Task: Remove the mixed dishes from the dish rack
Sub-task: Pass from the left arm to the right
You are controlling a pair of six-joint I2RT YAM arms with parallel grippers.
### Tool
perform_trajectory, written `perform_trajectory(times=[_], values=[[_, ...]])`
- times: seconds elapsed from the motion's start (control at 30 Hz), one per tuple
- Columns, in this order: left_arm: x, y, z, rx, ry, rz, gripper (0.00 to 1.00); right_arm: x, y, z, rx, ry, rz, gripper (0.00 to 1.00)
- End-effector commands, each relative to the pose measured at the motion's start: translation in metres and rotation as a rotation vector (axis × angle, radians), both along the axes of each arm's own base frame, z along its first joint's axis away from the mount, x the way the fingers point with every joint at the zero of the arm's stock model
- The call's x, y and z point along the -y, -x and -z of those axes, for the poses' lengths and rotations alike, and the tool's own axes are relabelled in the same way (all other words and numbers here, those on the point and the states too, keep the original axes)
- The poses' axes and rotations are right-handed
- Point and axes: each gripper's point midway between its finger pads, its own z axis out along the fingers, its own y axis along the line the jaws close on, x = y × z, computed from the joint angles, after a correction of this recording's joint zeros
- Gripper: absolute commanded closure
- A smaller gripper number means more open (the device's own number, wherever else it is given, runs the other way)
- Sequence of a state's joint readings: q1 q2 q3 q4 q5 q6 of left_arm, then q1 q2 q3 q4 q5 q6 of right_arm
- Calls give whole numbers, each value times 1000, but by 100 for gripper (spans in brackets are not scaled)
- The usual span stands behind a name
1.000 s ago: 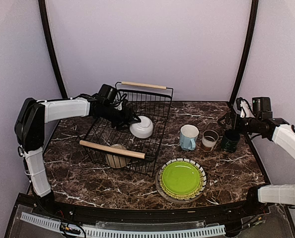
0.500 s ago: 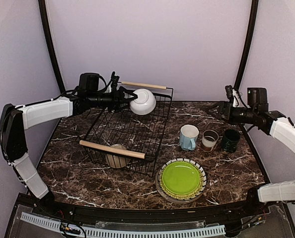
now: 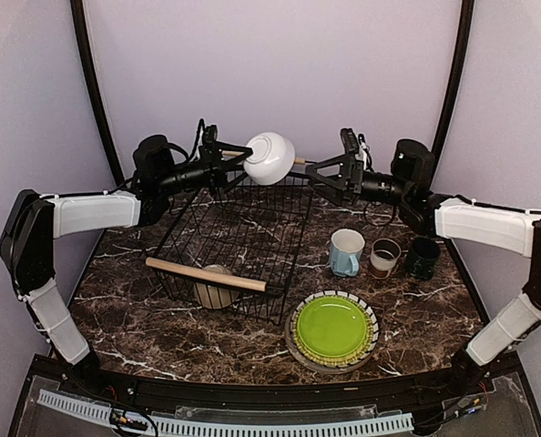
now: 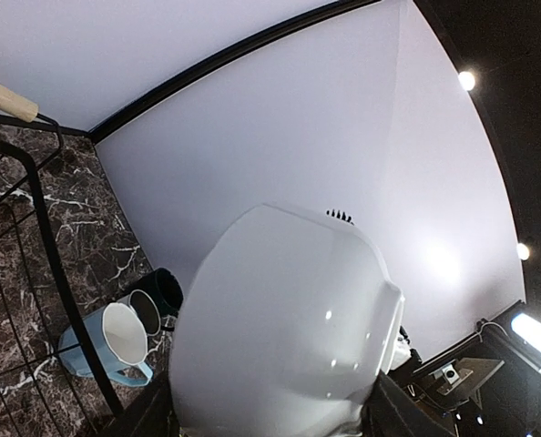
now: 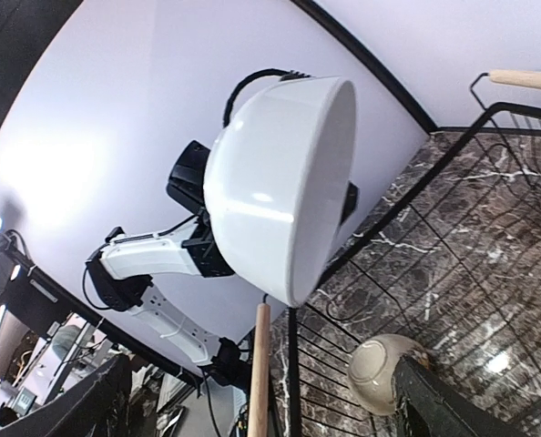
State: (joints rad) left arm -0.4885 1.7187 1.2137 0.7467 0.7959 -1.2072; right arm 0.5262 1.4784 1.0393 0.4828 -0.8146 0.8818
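Next I will tilt the fingers of my right gripper upward and bring them onto the white bowl's free rim (image 3: 292, 156) (image 5: 300, 232), to the gripper's left in the top view.
My left gripper (image 3: 241, 165) is shut on a white bowl (image 3: 270, 157) and holds it in the air over the far edge of the black wire dish rack (image 3: 280, 300). The bowl (image 4: 289, 319) fills the left wrist view. My right gripper (image 3: 321, 173) is open, just right of the bowl and pointing at it without touching. In the right wrist view the white bowl (image 5: 280, 182) hangs ahead of the open fingers (image 5: 448, 405). A cream bowl (image 3: 214, 288) lies in the rack's near corner. A green plate sits stacked on a striped plate.
A light blue mug (image 3: 346, 252), a brown-white cup (image 3: 384, 258) and a dark green mug (image 3: 423, 258) stand in a row on the marble table right of the rack. The rack's near wooden handle (image 3: 207, 273) crosses above the cream bowl.
The left arm lifted the white bowl out of the rack, up and to the right. The right arm swung left from beside the mugs toward the bowl, jaws still open.
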Motion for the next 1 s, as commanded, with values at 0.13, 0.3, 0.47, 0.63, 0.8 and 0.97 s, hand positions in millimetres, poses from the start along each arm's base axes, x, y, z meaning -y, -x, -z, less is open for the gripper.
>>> perform_trajectory(times=[0.13, 0.3, 0.47, 0.63, 0.8, 0.97], values=[[10, 18, -15, 30, 121, 81, 63, -36, 13, -70, 130, -227, -147, 12], [18, 24, -14, 21, 135, 114, 63, -43, 13, -81, 129, -297, -204, 33], [18, 27, -14, 28, 158, 126, 64, -43, 18, -88, 139, -348, -241, 55], [22, 28, -10, 14, 171, 138, 64, -43, 21, -92, 132, -371, -270, 75], [25, 30, -10, 16, 179, 153, 64, -42, 24, -94, 138, -386, -286, 94], [26, 32, -4, 20, 166, 160, 54, -35, 28, -97, 167, -394, -283, 100]])
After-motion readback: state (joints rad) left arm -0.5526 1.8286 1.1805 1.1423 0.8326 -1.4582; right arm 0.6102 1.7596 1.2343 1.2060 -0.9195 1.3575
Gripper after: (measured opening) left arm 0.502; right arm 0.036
